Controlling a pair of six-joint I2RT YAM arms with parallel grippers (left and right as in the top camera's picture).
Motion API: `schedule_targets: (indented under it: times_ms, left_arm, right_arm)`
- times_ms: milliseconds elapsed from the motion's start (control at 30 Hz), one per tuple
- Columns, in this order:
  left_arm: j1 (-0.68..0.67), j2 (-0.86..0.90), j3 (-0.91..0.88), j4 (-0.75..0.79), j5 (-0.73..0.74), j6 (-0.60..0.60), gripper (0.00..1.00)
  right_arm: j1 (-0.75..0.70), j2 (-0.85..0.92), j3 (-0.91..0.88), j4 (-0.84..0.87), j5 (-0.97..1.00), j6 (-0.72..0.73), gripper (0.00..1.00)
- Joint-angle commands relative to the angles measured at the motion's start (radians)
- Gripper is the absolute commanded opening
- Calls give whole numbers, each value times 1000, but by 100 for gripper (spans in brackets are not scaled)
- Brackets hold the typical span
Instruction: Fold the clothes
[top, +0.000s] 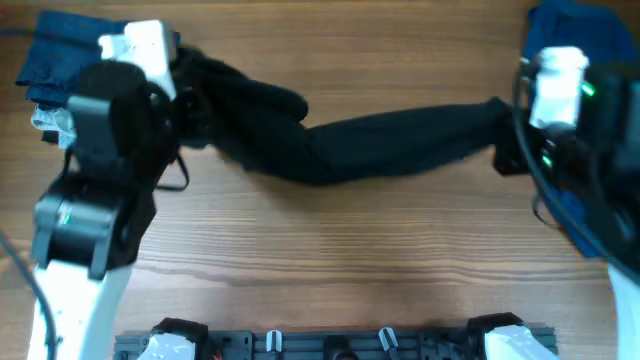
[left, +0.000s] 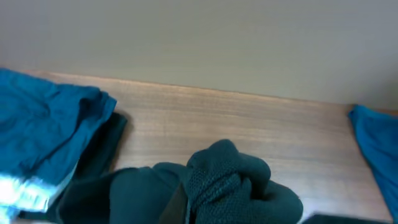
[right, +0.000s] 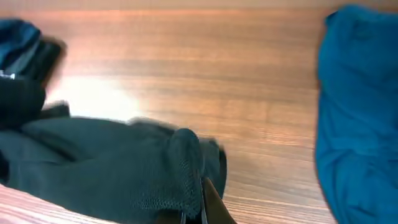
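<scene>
My left gripper will next bring the raised end outward and down, to the right in the overhead view, onto bare wood beyond the garment (left: 249, 130) and release it.
A black garment (top: 380, 145) is stretched in a long band across the far half of the table between my two grippers. My left gripper (top: 185, 105) is shut on its bunched left end, seen close in the left wrist view (left: 230, 186). My right gripper (top: 515, 130) is shut on its right end, where the knit hem is pinched between the fingers (right: 202, 199). The garment's left part is crumpled and the middle hangs high above the wood.
Blue clothes lie at the far left corner (top: 60, 60) and at the far right edge (top: 590, 40), also in the wrist views (left: 43, 130) (right: 360, 112). A white patterned item (top: 50, 122) sits by the left blue pile. Bare wood lies in front (top: 330, 260).
</scene>
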Motion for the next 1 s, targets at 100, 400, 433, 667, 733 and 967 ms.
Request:
schedule_targets:
  times_ms: [100,400,433,667,733,967]
  left_arm:
    - [3,-236,6,-65,19,-81,4]
    - [3,-269,6,-130,32,-106,4]
    - [3,-235,6,-138,31,-106,4]
    - [4,196,6,-88,2,-106,4]
    - [4,292,6,-43,2,-106,4]
    - [18,582,6,269,-82,-102,4]
  right_arm:
    - [-16,-163,98,-98,134,35,4]
    - [-16,-134,100,-114,192,79,4]
    - [-16,-112,99,-108,200,79,4]
    - [-32,232,97,-50,206,79,4]
    - [-52,338,97,-26,205,79,4]
    - [-133,682,97,295,81,8,4]
